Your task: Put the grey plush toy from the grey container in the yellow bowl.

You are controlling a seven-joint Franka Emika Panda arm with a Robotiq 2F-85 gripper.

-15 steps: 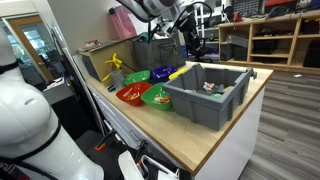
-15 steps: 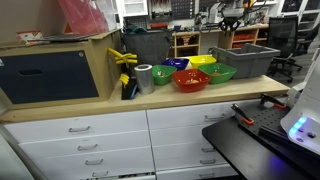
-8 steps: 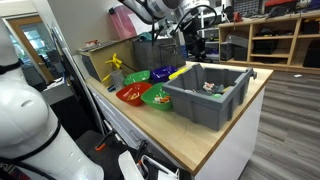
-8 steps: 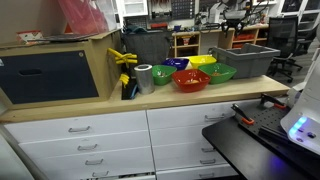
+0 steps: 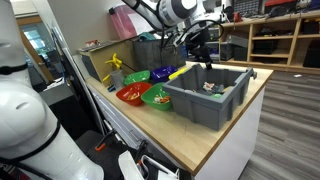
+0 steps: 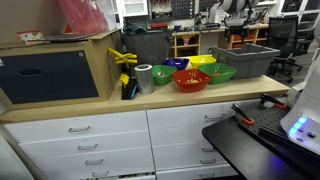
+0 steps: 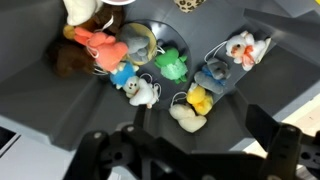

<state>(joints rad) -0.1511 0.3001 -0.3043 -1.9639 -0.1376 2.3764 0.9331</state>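
Observation:
The open gripper goes down past the yellow toy to the grey plush toy (image 7: 212,75) deep in the container next.
The grey container (image 5: 212,100) stands on the counter; it shows again in an exterior view as the grey container (image 6: 245,60). My gripper (image 5: 201,48) hangs above its far end, open, with nothing between the fingers. The wrist view looks straight down into the container (image 7: 255,90), with the gripper (image 7: 200,140) dark at the bottom edge. Several small plush toys lie inside. A greyish-blue one that looks like the grey plush toy (image 7: 212,74) lies right of centre, beside a yellow toy (image 7: 202,100). The yellow bowl (image 5: 168,73) sits just behind the container, and appears as the yellow bowl (image 6: 203,61) among other bowls.
A red bowl (image 5: 131,95) and green bowls (image 5: 157,97) crowd the counter beside the container. A darker bin (image 5: 152,52) and a yellow spiky stand (image 5: 114,66) stand behind them. Other toys in the tub are pink (image 7: 100,48), green (image 7: 171,65), white (image 7: 142,92) and cream (image 7: 187,118).
The arm has swung away from the bowls and lowered a little, so the gripper now hangs over the grey container.

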